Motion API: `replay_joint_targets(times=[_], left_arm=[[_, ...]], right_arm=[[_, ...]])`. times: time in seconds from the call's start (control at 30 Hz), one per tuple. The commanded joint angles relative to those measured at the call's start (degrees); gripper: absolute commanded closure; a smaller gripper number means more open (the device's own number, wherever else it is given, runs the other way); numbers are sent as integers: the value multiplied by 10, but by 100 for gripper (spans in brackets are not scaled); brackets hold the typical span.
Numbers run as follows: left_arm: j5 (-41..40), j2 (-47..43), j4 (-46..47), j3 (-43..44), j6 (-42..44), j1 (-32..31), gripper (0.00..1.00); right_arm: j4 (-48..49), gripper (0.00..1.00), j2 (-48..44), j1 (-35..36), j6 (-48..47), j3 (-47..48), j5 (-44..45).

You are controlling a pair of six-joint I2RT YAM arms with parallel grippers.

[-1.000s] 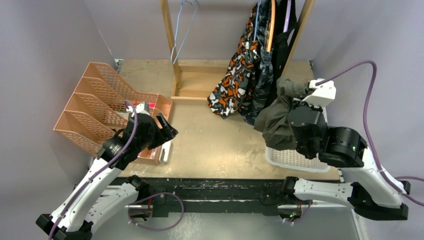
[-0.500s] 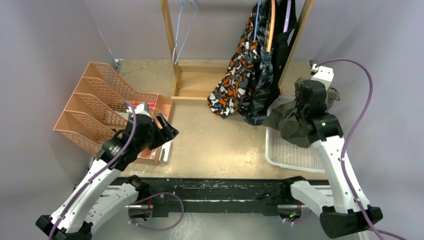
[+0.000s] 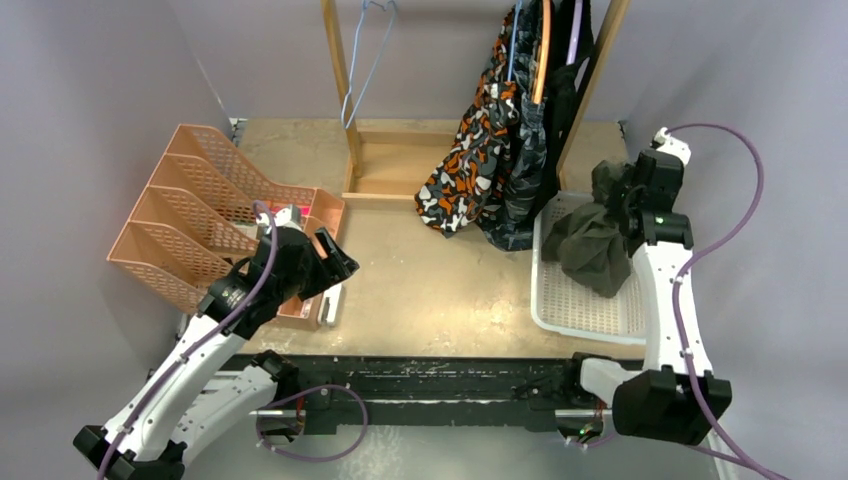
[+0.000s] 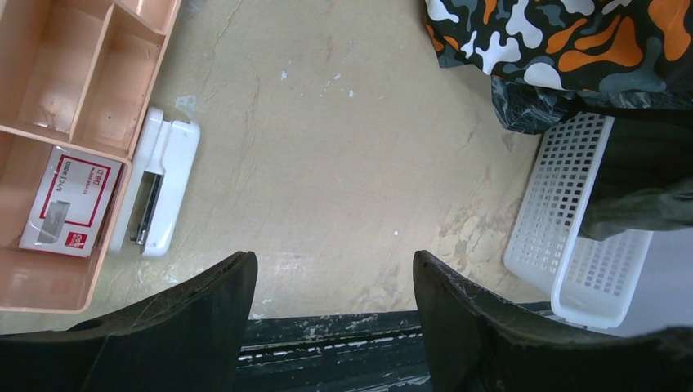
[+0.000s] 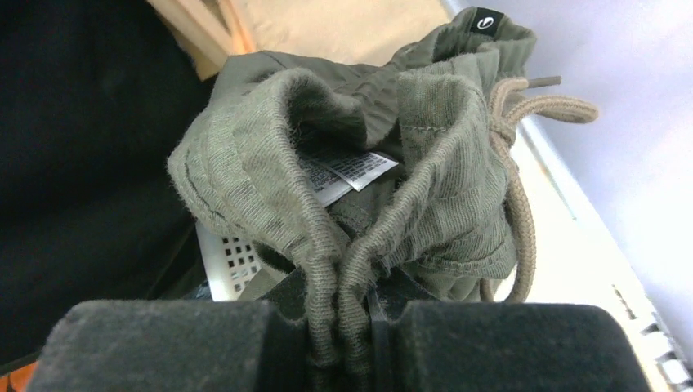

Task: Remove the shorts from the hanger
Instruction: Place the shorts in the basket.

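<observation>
My right gripper should go down into the basket's far end, below it and to its left in the top view, and release the shorts.
My right gripper [image 5: 343, 327] is shut on a bunched fold of the olive green shorts [image 5: 351, 188], by the waistband and drawstring. From above, these shorts [image 3: 590, 245] hang from the right gripper [image 3: 620, 205] over the far end of the white basket [image 3: 580, 305]. On the wooden rack [image 3: 340, 90] the orange camouflage shorts [image 3: 470, 170], dark grey-blue camouflage shorts [image 3: 525, 170] and black shorts [image 3: 562, 110] hang from hangers. An empty blue hanger [image 3: 365, 60] hangs at the left. My left gripper [image 3: 335, 255] is open and empty [image 4: 333, 269] above the table.
A peach file organizer [image 3: 200, 215] stands at the left, with a white stapler [image 4: 159, 192] beside it and a small red-and-white box [image 4: 72, 200] in its tray. The basket's edge [image 4: 564, 245] lies to the right, by the wall.
My right arm moved down, lowering the olive shorts toward the basket. The left arm stayed still.
</observation>
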Motion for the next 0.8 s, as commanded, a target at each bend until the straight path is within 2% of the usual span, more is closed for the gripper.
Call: replay_joint_targets(times=[0.0,0.1,0.2,0.47,0.57,0.7,0.77], left_arm=[[0,-11,20,-9,10,1,31],[5,-13,25,-13,9,1,31],[5,-13,16,-4,12,1,31],[-14,-29,-9,2,12,1,31],[-9,-28,-7,3,13,1,31],[-10,-27,-11,10,14,1,31],[-15,-31,-15,13,12,0,31]], right_arm=[[76,100,17,-8,69,-64,-90],[134,100,77,-9,95,-114,-95],[128,100,135,-10,113,-113,-89],[232,99,148,-10,157,-241,-46],[254,98,205,-10,133,-219,-66],[207,96,274,-10,135,-166,-26],[218,85,242,-10,135,-185,-43]])
